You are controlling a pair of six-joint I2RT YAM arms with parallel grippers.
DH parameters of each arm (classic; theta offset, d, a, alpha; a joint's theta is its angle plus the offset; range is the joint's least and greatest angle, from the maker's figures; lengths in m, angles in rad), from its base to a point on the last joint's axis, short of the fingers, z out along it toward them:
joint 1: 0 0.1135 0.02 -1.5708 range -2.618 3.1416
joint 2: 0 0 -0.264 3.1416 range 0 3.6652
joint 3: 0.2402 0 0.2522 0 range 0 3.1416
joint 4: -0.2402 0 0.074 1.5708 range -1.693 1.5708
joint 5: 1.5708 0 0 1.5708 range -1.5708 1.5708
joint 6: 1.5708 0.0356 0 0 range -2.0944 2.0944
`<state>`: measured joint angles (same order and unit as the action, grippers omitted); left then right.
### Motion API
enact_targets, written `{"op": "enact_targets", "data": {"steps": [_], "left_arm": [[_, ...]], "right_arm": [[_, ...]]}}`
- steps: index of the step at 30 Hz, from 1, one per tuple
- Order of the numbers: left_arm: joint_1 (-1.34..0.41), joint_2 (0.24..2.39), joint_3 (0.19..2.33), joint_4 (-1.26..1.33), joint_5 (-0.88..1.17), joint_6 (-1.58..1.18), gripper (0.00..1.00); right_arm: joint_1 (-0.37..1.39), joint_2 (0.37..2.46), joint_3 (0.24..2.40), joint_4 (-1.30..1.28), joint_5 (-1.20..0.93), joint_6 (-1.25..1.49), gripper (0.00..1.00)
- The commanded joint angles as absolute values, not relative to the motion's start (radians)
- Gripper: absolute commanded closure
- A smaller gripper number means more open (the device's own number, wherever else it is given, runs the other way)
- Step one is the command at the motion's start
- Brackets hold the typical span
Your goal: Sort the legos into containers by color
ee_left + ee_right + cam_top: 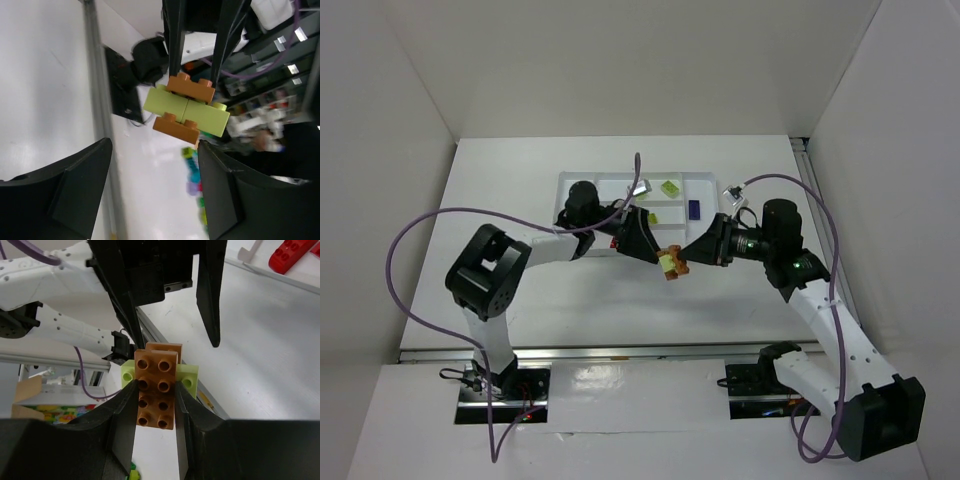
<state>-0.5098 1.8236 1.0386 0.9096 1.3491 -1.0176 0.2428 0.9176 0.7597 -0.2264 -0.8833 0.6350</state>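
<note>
The right gripper moves outward and to the left in the top view next, then down to release, since the white tray's end slot lies there below it.
My right gripper [688, 256] is shut on a small stack of legos [670, 263]: two orange-brown bricks with two lime green ones side by side between them. It holds the stack in the air in front of the white tray [582, 180]. In the right wrist view my gripper [156, 386] pinches the top orange-brown brick [156, 390] by its sides. My left gripper [658, 250] faces it, open. In the left wrist view the stack [187, 107] hangs just beyond my left gripper [154, 145]. A lime brick [669, 187] and a dark blue brick [693, 208] lie in tray slots.
A red brick [613, 243] shows at the tray's near edge, under the left arm. A red piece [292, 252] lies at the top right of the right wrist view. White walls enclose the table on the left, back and right. Purple cables loop over both arms.
</note>
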Motion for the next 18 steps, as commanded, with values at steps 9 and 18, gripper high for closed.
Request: {"op": "enact_targets", "data": {"steps": [9,18], "left_arm": [[-0.525,1.999,1.057,1.844,1.433,-1.634,0.27],[-0.476,2.019,1.045,1.798,1.387,-1.634,0.26]], "right_arm": [[0.222,0.930,0.753,-0.140,-0.951,0.650,0.79],[0.222,0.954,0.756,-0.293,-0.783,0.583,0.81]]}}
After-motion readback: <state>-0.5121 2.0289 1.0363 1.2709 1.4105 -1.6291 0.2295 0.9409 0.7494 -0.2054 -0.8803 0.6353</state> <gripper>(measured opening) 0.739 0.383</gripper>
